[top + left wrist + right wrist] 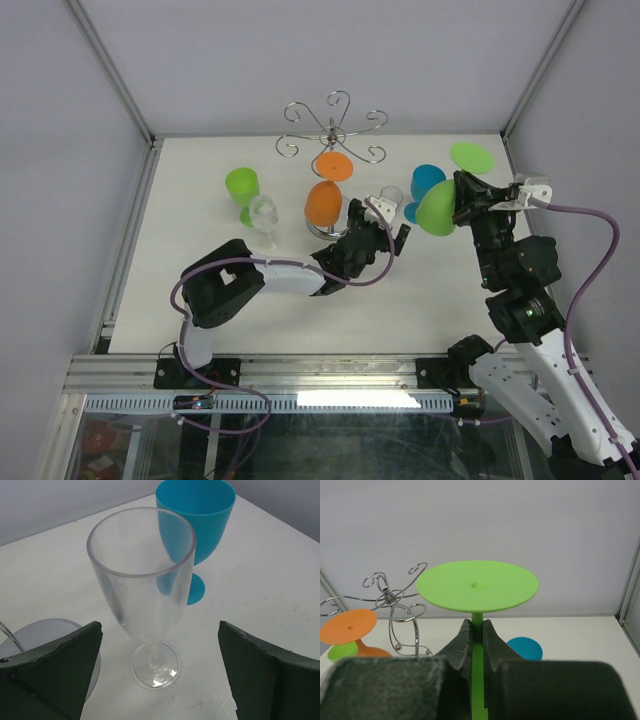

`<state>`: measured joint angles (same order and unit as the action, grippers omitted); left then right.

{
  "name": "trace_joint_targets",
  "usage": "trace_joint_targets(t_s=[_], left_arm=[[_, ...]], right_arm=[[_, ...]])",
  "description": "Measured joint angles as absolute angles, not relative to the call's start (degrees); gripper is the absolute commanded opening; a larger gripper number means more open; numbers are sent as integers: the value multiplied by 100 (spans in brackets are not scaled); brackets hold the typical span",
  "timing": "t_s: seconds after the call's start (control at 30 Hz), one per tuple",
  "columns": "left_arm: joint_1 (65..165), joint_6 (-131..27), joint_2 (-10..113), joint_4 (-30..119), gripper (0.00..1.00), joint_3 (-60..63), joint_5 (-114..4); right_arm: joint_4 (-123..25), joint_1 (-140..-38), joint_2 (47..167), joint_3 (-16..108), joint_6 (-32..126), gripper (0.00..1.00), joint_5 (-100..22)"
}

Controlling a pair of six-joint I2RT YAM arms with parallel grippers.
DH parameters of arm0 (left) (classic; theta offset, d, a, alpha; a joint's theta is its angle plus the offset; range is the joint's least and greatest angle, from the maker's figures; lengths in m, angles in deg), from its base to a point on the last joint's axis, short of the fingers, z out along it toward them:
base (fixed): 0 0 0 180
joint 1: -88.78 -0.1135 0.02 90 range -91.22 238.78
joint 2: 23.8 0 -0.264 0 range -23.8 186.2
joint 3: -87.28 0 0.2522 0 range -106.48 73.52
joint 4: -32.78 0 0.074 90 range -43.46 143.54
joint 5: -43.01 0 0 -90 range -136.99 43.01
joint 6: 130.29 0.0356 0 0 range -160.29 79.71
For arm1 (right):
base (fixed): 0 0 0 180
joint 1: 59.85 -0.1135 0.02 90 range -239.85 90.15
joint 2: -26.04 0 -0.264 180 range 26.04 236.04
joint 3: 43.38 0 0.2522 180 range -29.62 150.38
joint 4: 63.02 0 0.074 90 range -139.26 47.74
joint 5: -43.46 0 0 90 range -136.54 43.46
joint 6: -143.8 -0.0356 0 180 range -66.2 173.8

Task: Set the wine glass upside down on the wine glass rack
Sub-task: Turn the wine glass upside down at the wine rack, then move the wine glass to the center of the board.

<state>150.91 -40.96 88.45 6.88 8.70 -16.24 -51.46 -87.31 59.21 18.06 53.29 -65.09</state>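
Note:
The clear glass is still ahead of the left gripper's open fingers, so the gripper will next reach outward around the glass's lower bowl and then close.
My right gripper [468, 200] is shut on the stem of a green wine glass [438, 207] and holds it upside down, foot up, right of the rack. In the right wrist view the fingers [466, 639] pinch the stem under the green foot [477, 586]. The chrome wine glass rack [331, 130] stands at the back centre, and its scroll arms show in the right wrist view [390, 599]. An orange glass [323, 202] hangs upside down on it. My left gripper [385, 228] is open, its jaws either side of an upright clear glass [142, 587].
A blue glass [427, 186] stands between the two grippers, behind the clear glass in the left wrist view [197, 515]. Another green glass [241, 187] and a clear glass [264, 212] stand left of the rack. The rack's round base [47, 632] lies left of my left gripper.

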Motion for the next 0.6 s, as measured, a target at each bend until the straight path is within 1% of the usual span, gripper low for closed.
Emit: trace_joint_targets(t_s=[0.33, 0.4, 0.6], left_arm=[[14924, -4096, 9232, 935, 99, 195, -1550], [14865, -4094, 9286, 975, 95, 90, -1554], [14754, -4092, 9448, 1084, 78, -124, -1613]], right_arm=[[-5089, -8729, 5921, 1806, 5278, 0, -6465], [-5054, -8729, 5919, 1806, 5263, 0, -6454], [-4971, -8731, 5899, 1806, 5248, 0, -6446]])
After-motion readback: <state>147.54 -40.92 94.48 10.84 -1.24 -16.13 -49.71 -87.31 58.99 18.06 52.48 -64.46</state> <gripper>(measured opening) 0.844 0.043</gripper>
